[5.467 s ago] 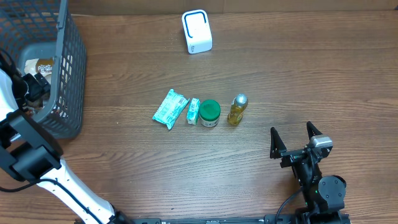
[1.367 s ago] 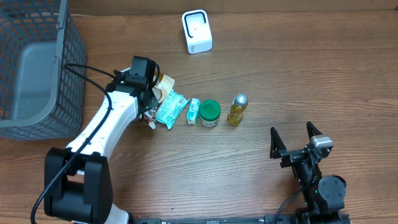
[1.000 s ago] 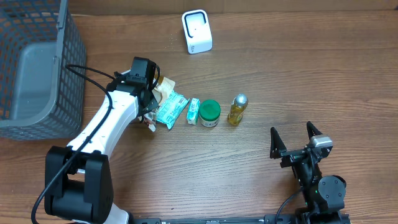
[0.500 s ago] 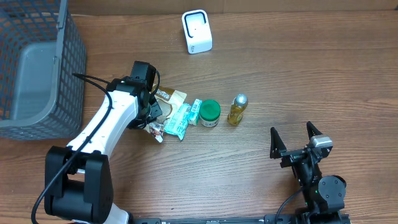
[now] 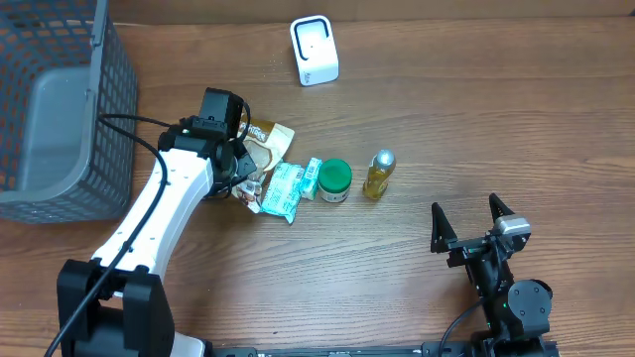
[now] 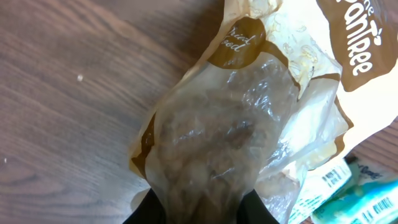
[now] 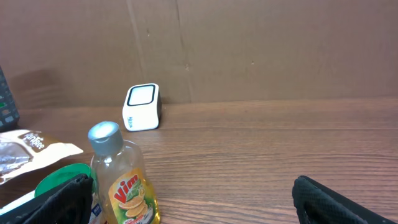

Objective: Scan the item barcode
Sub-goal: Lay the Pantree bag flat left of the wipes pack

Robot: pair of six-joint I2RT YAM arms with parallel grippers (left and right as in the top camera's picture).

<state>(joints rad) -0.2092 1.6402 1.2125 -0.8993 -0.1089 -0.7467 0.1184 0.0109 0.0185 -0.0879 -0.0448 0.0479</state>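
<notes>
My left gripper will move gently a little back and down next, toward the tabletop (image 5: 240,207) beside the teal packet, and let go of the bag's clear end, because it is bunched up.
The item is a brown and clear snack bag (image 5: 270,138), lying beside the row of goods on the table. My left gripper (image 5: 241,167) is shut on its crumpled clear end. The left wrist view is filled by the bag (image 6: 236,124), pinched at the bottom edge by my left gripper (image 6: 199,214). The white barcode scanner (image 5: 314,50) stands at the far middle of the table, well apart from the bag. My right gripper (image 5: 473,223) rests open at the near right, and the right wrist view shows nothing between its fingers, with the scanner (image 7: 142,107) far ahead.
A grey wire basket (image 5: 60,109) stands at the far left. A teal packet (image 5: 281,190), a small teal box (image 5: 310,178), a green-lidded jar (image 5: 334,180) and a yellow Vim bottle (image 5: 378,175) sit in a row mid-table.
My left arm came out of the basket with the snack bag and brought it to the row of goods. The teal packet got pushed toward the near side. In the last half second the bag shifted slightly farther away.
</notes>
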